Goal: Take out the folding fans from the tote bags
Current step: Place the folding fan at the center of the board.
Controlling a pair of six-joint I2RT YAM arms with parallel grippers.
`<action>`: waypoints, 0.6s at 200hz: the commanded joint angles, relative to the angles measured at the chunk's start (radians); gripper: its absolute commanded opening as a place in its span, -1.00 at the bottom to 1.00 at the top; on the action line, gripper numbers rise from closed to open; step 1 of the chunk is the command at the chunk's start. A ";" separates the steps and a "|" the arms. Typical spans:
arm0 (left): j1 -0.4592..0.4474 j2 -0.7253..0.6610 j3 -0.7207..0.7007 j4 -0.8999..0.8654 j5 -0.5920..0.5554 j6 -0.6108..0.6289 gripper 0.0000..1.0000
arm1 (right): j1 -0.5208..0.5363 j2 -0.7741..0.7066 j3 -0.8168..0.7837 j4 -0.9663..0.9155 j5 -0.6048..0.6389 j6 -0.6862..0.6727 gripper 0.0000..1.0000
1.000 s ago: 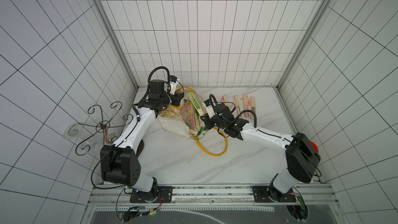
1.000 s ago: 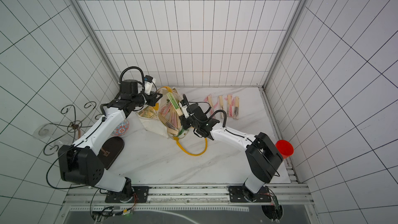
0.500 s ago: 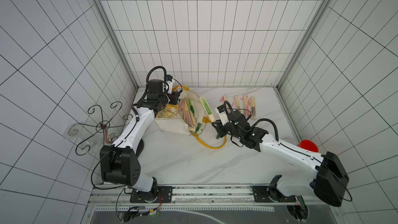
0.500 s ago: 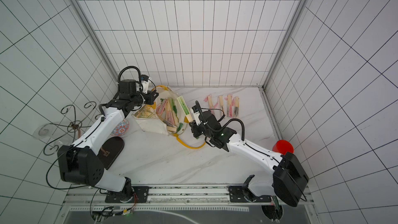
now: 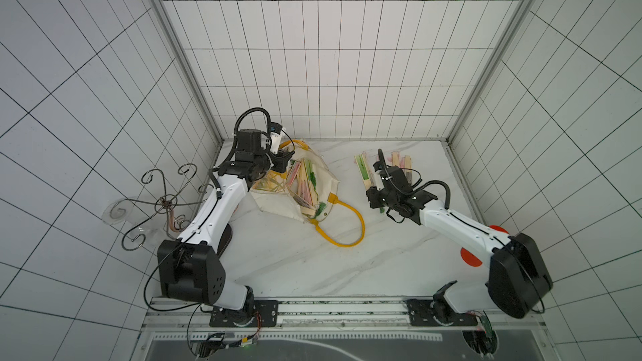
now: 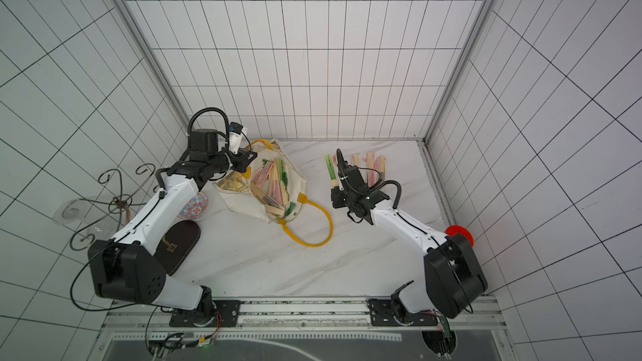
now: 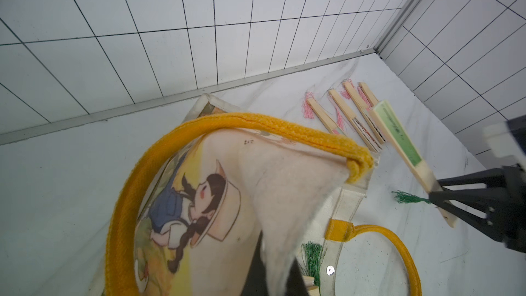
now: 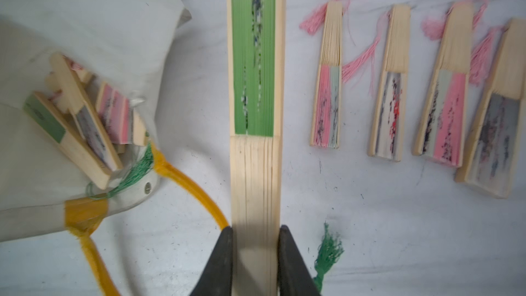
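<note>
I will lower my right gripper outward next and release the fan on bare marble between the bag (image 5: 321,182) and the pink-tasselled fans, below and outward of my gripper.
The cream tote bag (image 5: 321,182) (image 6: 243,199) lies open on the marble, with several folding fans (image 5: 305,185) (image 8: 76,126) inside its mouth. My left gripper (image 5: 281,163) (image 7: 274,277) is shut on the bag's canvas rim beside the yellow handle (image 7: 256,122), holding it up. My right gripper (image 5: 373,192) (image 8: 255,232) is shut on the bamboo end of a green fan (image 5: 363,170) (image 8: 253,52), held just above the table to the right of the bag. Its green tassel (image 8: 327,249) hangs beside the jaws. Several pink-tasselled fans (image 5: 399,161) (image 8: 392,81) lie in a row right of it.
The bag's second yellow handle (image 5: 347,223) loops over the table toward the front. At the left stand a scrolled metal rack (image 5: 163,199), a patterned bowl (image 6: 193,206) and a dark oval base (image 6: 177,244). A red goblet (image 6: 458,234) sits by the right wall.
My right gripper has drawn the green fan out of the bag and carried it right, next to the row of fans. The left gripper has kept its hold on the bag rim.
</note>
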 commanded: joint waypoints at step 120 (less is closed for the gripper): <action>0.004 -0.070 -0.010 0.091 0.091 0.064 -1.00 | -0.058 0.623 0.622 -0.053 -0.032 0.046 -1.00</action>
